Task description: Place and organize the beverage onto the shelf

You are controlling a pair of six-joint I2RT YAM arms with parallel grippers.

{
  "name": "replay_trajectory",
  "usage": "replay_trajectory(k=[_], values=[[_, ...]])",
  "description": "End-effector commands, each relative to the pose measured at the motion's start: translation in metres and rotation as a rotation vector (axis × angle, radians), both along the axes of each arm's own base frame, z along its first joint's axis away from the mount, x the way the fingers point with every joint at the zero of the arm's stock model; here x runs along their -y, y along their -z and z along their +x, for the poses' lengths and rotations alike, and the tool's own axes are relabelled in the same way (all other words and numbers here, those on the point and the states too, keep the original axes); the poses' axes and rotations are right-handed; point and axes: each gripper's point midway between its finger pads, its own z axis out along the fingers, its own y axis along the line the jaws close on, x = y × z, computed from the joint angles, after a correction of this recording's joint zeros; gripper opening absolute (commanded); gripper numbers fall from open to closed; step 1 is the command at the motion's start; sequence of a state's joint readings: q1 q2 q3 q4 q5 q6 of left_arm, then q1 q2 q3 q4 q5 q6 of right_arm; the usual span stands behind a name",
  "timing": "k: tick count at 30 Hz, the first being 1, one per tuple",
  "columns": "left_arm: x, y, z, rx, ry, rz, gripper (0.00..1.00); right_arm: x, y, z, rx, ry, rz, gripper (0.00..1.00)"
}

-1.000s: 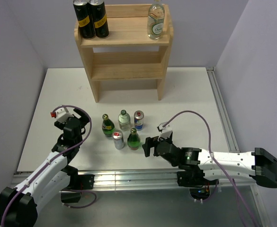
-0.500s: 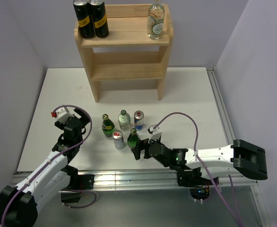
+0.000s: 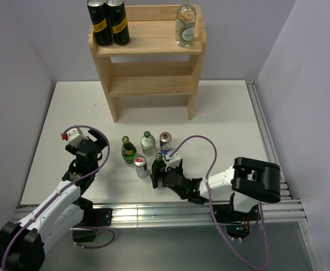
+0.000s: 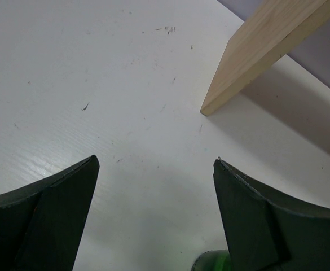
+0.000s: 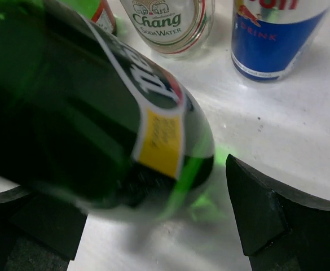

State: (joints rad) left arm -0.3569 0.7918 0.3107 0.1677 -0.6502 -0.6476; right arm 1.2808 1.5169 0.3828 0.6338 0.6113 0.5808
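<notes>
My right gripper needs to move a bit further around the second green bottle next, toward the silver can, and then it needs to close.
The pale wood shelf stands at the back with two black cans and a clear bottle on its top tier. On the table stand a green bottle, a clear Chang bottle, a Red Bull can, a silver can and a second green bottle. My right gripper is open with its jaws either side of this second bottle, which fills the right wrist view, slanted and blurred; a gap shows at the right finger. My left gripper is open and empty.
In the left wrist view, my left gripper looks over bare white table towards a shelf side panel, with a green bottle's base at the bottom edge. The Chang bottle and Red Bull can stand just behind the second bottle.
My right arm has swung left across the table front and its open jaws have come around the near green bottle. The left arm has not moved.
</notes>
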Motion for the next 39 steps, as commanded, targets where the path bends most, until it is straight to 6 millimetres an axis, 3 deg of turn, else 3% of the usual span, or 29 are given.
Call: replay_trajectory(k=[1, 13, 16, 22, 23, 24, 25, 26, 28, 31, 35, 39], values=[[0.006, -0.024, 0.007, 0.060, 0.017, -0.024, 0.89, -0.025, -0.028, 0.020, 0.100, 0.052, 0.076, 1.00], [0.006, -0.023, 0.008, 0.055, 0.017, -0.019, 0.89, -0.009, -0.030, 0.036, 0.186, 0.166, 0.087, 0.99], [0.006, -0.024, 0.008, 0.057, 0.016, -0.021, 0.89, -0.008, -0.028, 0.038, 0.195, 0.182, 0.083, 0.93], [0.006, -0.024, 0.008, 0.057, 0.015, -0.021, 0.89, -0.009, -0.019, 0.040, 0.201, 0.191, 0.058, 0.53], [0.006, -0.024, 0.008, 0.055, 0.016, -0.020, 0.89, -0.011, -0.018, 0.039, 0.198, 0.180, 0.056, 0.42], [0.006, -0.023, 0.008, 0.053, 0.015, -0.019, 0.89, -0.011, -0.021, 0.039, 0.198, 0.176, 0.054, 0.21], [0.006, -0.023, 0.008, 0.054, 0.015, -0.019, 0.89, -0.013, -0.022, 0.039, 0.198, 0.172, 0.057, 0.21], [0.005, -0.024, 0.008, 0.056, 0.012, -0.020, 0.89, -0.012, -0.024, 0.038, 0.192, 0.171, 0.048, 0.01], [0.005, -0.023, 0.007, 0.054, 0.012, -0.019, 0.89, -0.009, -0.026, 0.038, 0.181, 0.179, 0.013, 0.00], [0.005, -0.024, 0.007, 0.058, 0.012, -0.019, 0.89, -0.008, -0.057, 0.036, 0.202, 0.206, 0.031, 0.00], [0.004, -0.025, 0.007, 0.062, 0.009, -0.021, 0.89, -0.003, -0.110, 0.027, 0.243, 0.182, 0.019, 0.00], [0.005, -0.025, 0.007, 0.064, 0.010, -0.022, 0.89, -0.012, -0.168, 0.027, 0.290, 0.133, 0.031, 0.00]])
